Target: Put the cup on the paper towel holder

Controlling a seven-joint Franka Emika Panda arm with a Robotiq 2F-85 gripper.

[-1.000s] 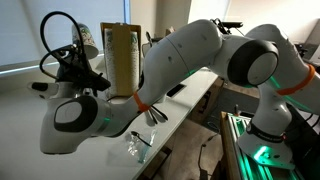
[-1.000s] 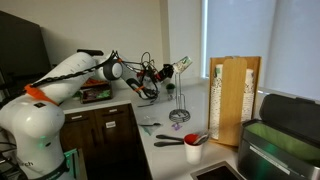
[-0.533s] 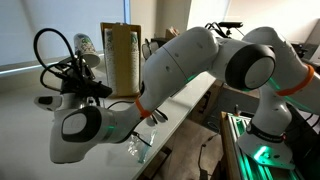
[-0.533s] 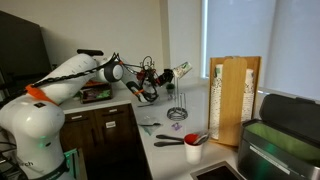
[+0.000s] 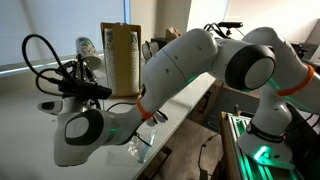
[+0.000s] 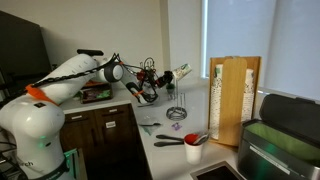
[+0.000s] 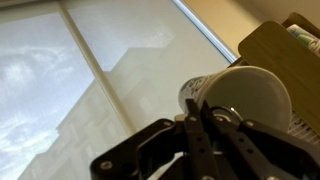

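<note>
The robot needs to lower its gripper next toward the top of the wire cup rack [image 6: 178,104], which stands below the gripper, to let go of the cup's rim there, since the cup's rim hangs above.
My gripper [image 6: 160,80] is shut on the rim of the small whitish cup [image 6: 182,72] and holds it tilted in the air. In an exterior view the cup hangs just above the top of the wire cup rack [image 6: 178,104], several thin upright rods on a round base on the counter. The cup [image 5: 88,46] and the gripper [image 5: 80,68] also show in an exterior view, where the wire cup rack is hidden behind my arm. In the wrist view the fingers [image 7: 197,112] pinch the cup's wall [image 7: 245,95], with its opening facing the camera.
A tall brown box [image 6: 236,98] stands right of the wire cup rack against the window; it also shows in an exterior view [image 5: 120,55] and in the wrist view [image 7: 280,45]. A white mug, red inside [image 6: 192,152], with utensils sits near the counter's front. A dark bin [image 6: 285,135] stands at the right.
My gripper with the cup has moved a little way straight down. The grip on the cup is unchanged.
</note>
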